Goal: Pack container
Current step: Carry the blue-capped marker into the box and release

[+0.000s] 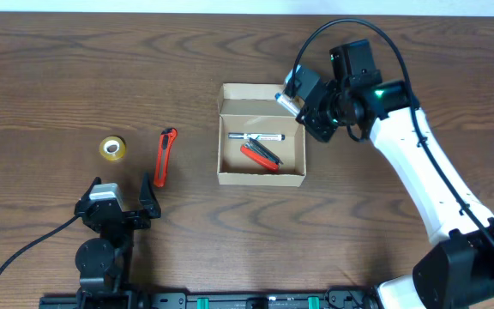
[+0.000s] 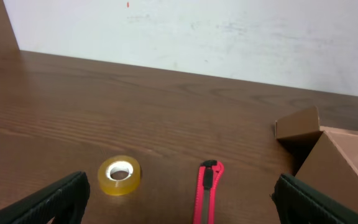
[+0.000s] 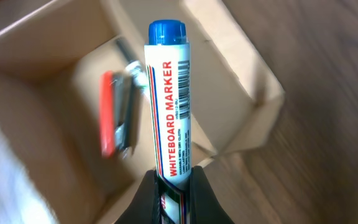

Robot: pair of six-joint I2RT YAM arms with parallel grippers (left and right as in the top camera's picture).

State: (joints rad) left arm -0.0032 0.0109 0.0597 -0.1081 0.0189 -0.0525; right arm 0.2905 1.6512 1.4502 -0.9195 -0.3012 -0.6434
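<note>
The whiteboard marker still hangs by the box's far corner, so I will next move my right gripper back and down over the dark pieces [image 3: 133, 113] beside the red object [image 1: 261, 155] in the box to let it go.
The container [image 1: 261, 179] is an open tan cardboard box at the table's middle, its lid flap standing at the far side. Inside lie a white marker [image 1: 262, 136] and a red cutter [image 1: 261, 155]. My right gripper [image 1: 292, 101] is shut on a white whiteboard marker with a blue cap [image 3: 168, 93], held over the box's far right corner [image 3: 253, 81]. A red utility knife [image 1: 165, 157] and a yellow tape roll [image 1: 113, 148] lie left of the box. My left gripper [image 1: 120, 204] is open near the front edge, in front of the knife [image 2: 206, 193] and tape roll [image 2: 119, 175].
The box's side and flap [image 2: 328, 158] show at the right of the left wrist view. A pale wall [image 2: 197, 31] stands beyond the table's far edge. A black cable [image 1: 24, 249] runs from the left arm base.
</note>
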